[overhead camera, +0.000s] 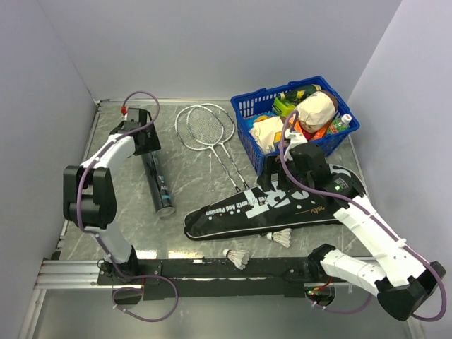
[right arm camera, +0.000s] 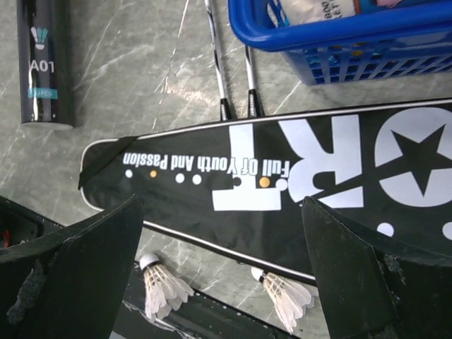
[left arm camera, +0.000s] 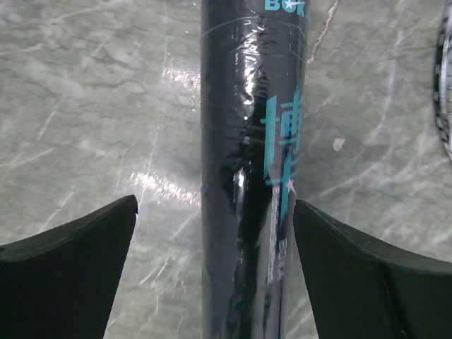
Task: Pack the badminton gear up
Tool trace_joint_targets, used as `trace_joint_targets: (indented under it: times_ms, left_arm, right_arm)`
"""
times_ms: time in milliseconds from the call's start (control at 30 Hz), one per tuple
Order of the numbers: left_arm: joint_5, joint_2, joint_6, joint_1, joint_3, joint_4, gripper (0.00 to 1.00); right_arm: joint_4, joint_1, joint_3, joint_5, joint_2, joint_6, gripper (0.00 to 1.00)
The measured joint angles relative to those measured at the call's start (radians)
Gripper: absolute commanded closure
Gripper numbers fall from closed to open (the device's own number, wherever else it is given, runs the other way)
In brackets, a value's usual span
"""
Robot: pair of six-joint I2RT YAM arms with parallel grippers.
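My left gripper moves down and outward along the tube (overhead camera: pixel 159 185) toward the teal lettering near its far end next, as the tube runs between the spread fingers.
The long dark tube (overhead camera: pixel 159 185) lies on the table at the left, and my left gripper (overhead camera: pixel 147 145) is open over its far end. In the left wrist view the tube (left arm camera: pixel 251 169) runs between the spread fingers (left arm camera: pixel 78 268), apart from both. Two silver-white rackets (overhead camera: pixel 208 127) lie at the centre back. Their handles go under the black "SPORT" bag (overhead camera: pixel 275 208). My right gripper (overhead camera: pixel 282 176) is open and empty above the bag (right arm camera: pixel 282 191). Two white shuttlecocks (overhead camera: pixel 238 256) (overhead camera: pixel 282 237) lie near the front edge and also show in the right wrist view (right arm camera: pixel 164 286) (right arm camera: pixel 286 293).
A blue basket (overhead camera: pixel 247 106) full of groceries stands at the back right, right beside the bag's wide end; its rim shows in the right wrist view (right arm camera: pixel 339 28). Grey walls close in the left, back and right. A black rail (overhead camera: pixel 212 268) runs along the front.
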State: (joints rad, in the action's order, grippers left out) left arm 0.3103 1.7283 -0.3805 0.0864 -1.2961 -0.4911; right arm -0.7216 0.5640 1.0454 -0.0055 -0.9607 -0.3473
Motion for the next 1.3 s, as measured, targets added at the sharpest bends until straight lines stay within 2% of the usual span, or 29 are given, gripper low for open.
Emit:
trace_joint_targets:
  times_ms: [533,833,1033,1100,1200,1300]
  left_arm:
    - [-0.060,0.216,-0.003,-0.034,-0.114,0.045,0.03]
    - [-0.056,0.328,-0.001,-0.034,-0.214,0.061,0.03]
    - [-0.042,0.364,-0.003,-0.035,-0.229,0.061,0.02]
    - [-0.037,0.367,-0.003,-0.037,-0.230,0.060,0.05]
    - [-0.029,0.372,-0.007,-0.039,-0.231,0.061,0.15]
    - [-0.024,0.376,-0.010,-0.042,-0.231,0.064,0.30]
  right_arm:
    - [0.041,0.000,-0.052,-0.093,-0.002,-0.003,0.00]
    - [0.057,0.000,-0.073,-0.121,-0.021,-0.006,0.00]
    - [0.073,0.000,-0.090,-0.132,-0.046,-0.012,0.00]
    - [0.079,0.001,-0.092,-0.138,-0.055,-0.012,0.00]
    - [0.090,0.001,-0.098,-0.146,-0.063,-0.013,0.00]
    - [0.093,0.001,-0.100,-0.155,-0.073,-0.014,0.00]
